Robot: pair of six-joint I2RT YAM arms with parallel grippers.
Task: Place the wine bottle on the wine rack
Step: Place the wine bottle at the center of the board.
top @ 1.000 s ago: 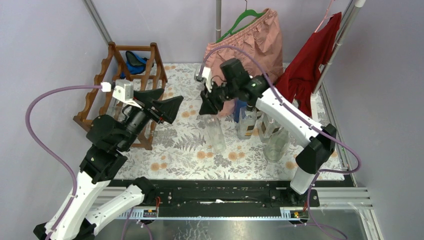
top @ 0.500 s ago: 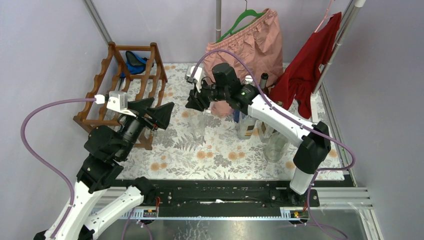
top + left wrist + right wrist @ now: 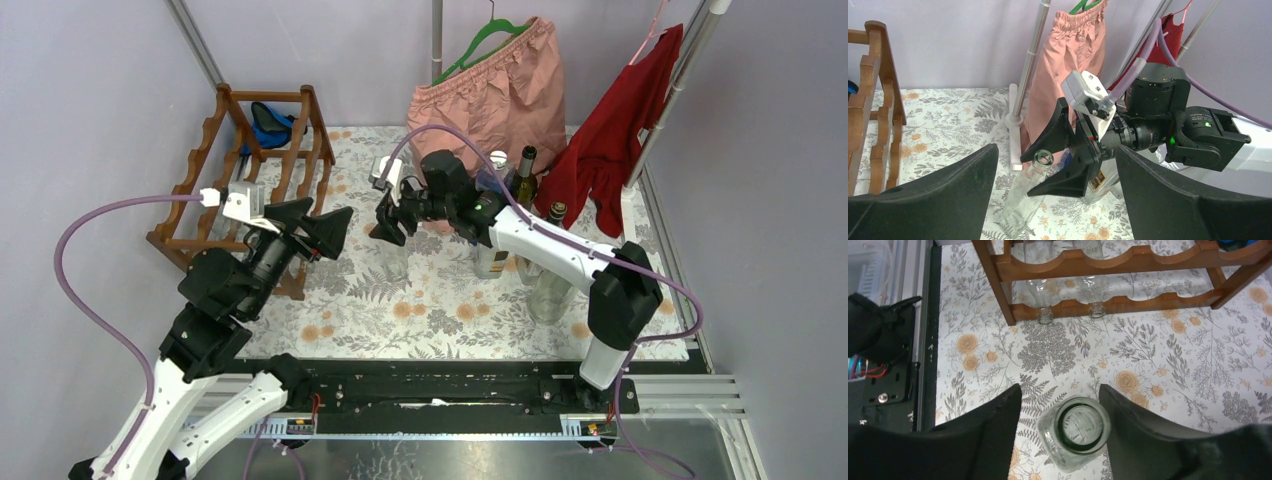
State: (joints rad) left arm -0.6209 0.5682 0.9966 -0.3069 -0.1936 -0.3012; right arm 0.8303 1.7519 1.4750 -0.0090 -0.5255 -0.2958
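Note:
My left gripper swings to the right in the top view and tilts down over the bottle's neck (image 3: 1040, 165) next, since the bottle stands upright, its opening up.
A clear glass wine bottle (image 3: 396, 258) stands upright on the floral mat, its open mouth (image 3: 1079, 430) seen from above. My right gripper (image 3: 388, 222) hovers at that mouth with its jaws parted, and a gap shows between the left finger (image 3: 993, 430) and the glass. In the left wrist view the bottle (image 3: 1023, 197) rises between my left gripper's wide-open fingers (image 3: 968, 185), farther off. The left gripper (image 3: 328, 214) is empty, just left of the bottle. The reddish-brown wine rack (image 3: 192, 180) stands at the far left, its scalloped rails (image 3: 1128, 262) facing the bottle.
Two clear bottles (image 3: 1045, 315) lie in the rack's bottom tier, and a blue object (image 3: 268, 122) rests inside, below the top rails. More bottles (image 3: 495, 250) cluster right of centre, one dark (image 3: 524, 172). Pink shorts (image 3: 500, 85) and a red garment (image 3: 620, 125) hang behind on poles.
The right arm carried the clear bottle leftward toward the left gripper, then parted its jaws from the neck. The left gripper shifted slightly and stayed open.

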